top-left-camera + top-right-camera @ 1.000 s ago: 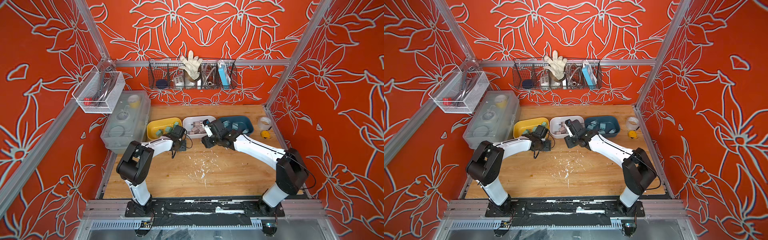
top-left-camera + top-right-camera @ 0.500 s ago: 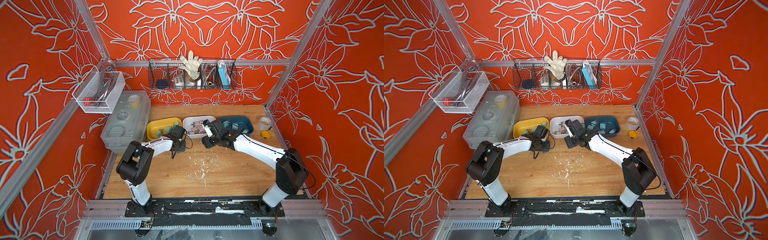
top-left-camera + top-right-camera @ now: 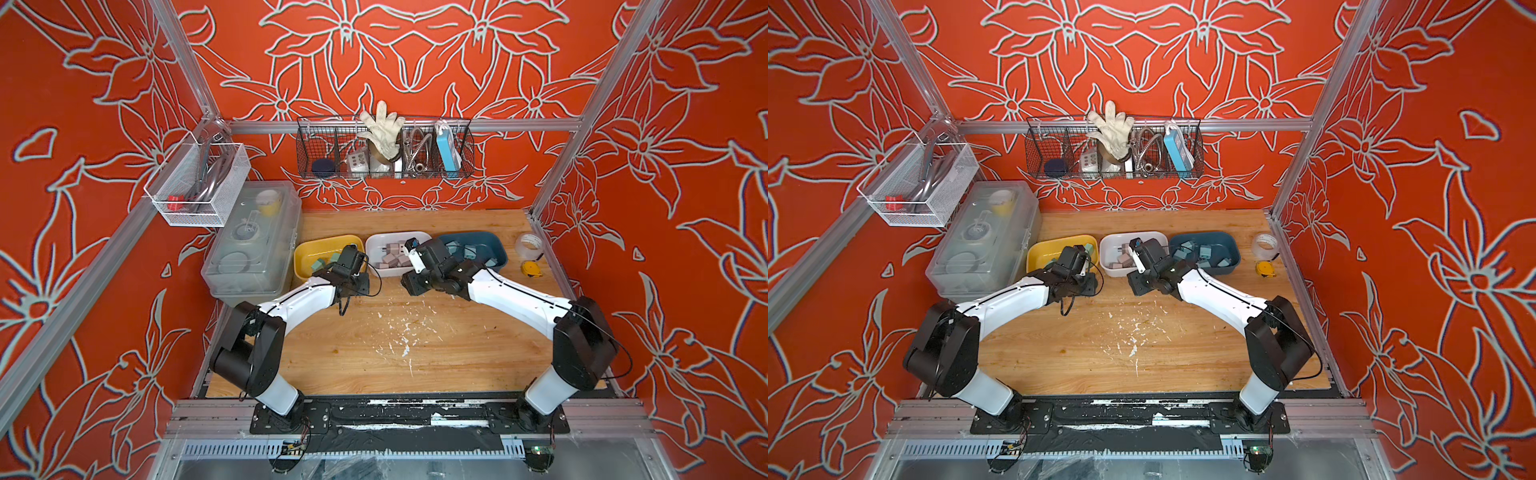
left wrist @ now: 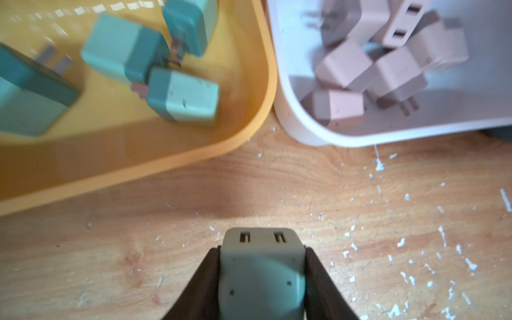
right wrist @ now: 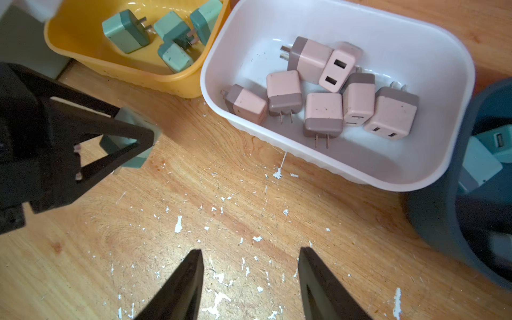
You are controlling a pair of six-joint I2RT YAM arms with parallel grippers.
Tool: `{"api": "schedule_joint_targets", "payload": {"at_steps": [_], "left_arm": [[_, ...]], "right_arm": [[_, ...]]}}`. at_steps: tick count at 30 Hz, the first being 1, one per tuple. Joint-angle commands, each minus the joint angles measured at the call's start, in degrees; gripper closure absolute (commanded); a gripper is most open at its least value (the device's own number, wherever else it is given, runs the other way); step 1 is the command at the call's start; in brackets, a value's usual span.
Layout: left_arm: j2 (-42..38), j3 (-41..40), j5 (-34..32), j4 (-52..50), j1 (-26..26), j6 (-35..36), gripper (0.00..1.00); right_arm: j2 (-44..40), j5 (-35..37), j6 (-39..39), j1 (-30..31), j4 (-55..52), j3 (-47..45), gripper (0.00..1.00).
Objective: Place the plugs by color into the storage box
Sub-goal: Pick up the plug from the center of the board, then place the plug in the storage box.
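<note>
The tub of matching plugs is outward of my left gripper. I will next raise that gripper outward over the yellow tub's middle and let go.
A mint green plug (image 4: 261,266) hangs above the wooden table just in front of the yellow tub (image 4: 266,55), and my left gripper (image 4: 261,249) is shut on it, socket face pointing outward. The right wrist view shows the same held plug (image 5: 130,122) from the side. Several mint green plugs (image 4: 182,97) lie in the yellow tub. Several pink plugs (image 5: 324,110) fill the white tub (image 5: 468,83). Light blue plugs (image 5: 496,138) lie in the dark blue tub (image 5: 432,216). My right gripper (image 5: 250,255) stands open over bare wood in front of the white tub, holding nothing.
A clear lidded plastic case (image 3: 249,241) stands left of the yellow tub (image 3: 324,245). A tape roll (image 3: 529,245) and a yellow tape measure (image 3: 531,268) lie at the far right. Wire baskets (image 3: 384,153) hang on the walls. White flecks (image 3: 399,332) dot the table.
My left gripper's jaws have closed onto the mint green plug. The left arm has risen, the right arm has stayed in place, and the right gripper is as open as before.
</note>
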Motion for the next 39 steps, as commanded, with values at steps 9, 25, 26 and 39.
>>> {"api": "schedule_joint_targets", "payload": {"at_steps": [9,25,26,39], "left_arm": [[8.4,13.0,-4.6,0.7,10.7,-0.2,0.62],[12.6,19.5,-5.9,0.9,15.4,0.2,0.27],[11.5,18.0,-5.8,1.7,15.4,0.0,0.27],[-15.4,-14.3,-12.6,21.7,15.4,7.6,0.29]], "right_arm": [[-2.0,-0.6,-0.1,-0.2,0.0,1.0,0.40],[-4.3,0.1,-0.3,-0.2,-1.5,-0.2,0.39],[-4.6,0.4,-0.4,-0.2,-1.5,-0.4,0.39],[-15.8,29.2,-13.1,-7.9,4.7,-16.6,0.38]]}}
